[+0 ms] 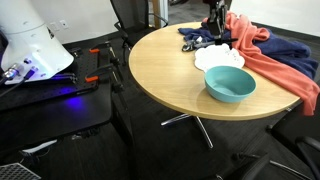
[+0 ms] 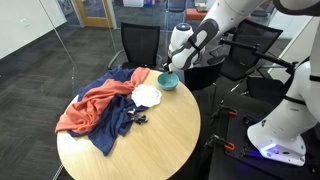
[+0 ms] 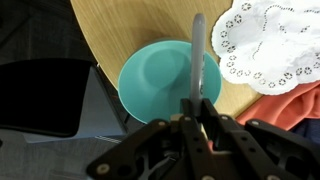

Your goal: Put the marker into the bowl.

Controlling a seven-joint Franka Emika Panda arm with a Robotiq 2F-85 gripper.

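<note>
I will lower my gripper toward the open middle of the light teal bowl (image 3: 163, 82) next and let go of the marker (image 3: 197, 50), because the marker is still well above the bowl's rim.
The light teal bowl (image 3: 165, 80) sits near the round table's edge and shows in both exterior views (image 1: 230, 84) (image 2: 168, 81). In the wrist view my gripper (image 3: 195, 108) is shut on the marker (image 3: 197, 50), a thin grey-dark stick that points away from the jaws. The marker lies across the bowl's opening in this view, held above it. In an exterior view my gripper (image 2: 179, 60) hangs just above the bowl. The marker shows as a small dark stick under the gripper in the first exterior view.
A flat white lace doily (image 3: 270, 45) (image 1: 216, 57) (image 2: 147, 96) lies beside the bowl. Red cloth (image 2: 92, 108) (image 1: 270, 55) and dark blue cloth (image 2: 115, 128) cover part of the wooden table (image 1: 160, 70). Black chairs (image 2: 140, 45) stand around it.
</note>
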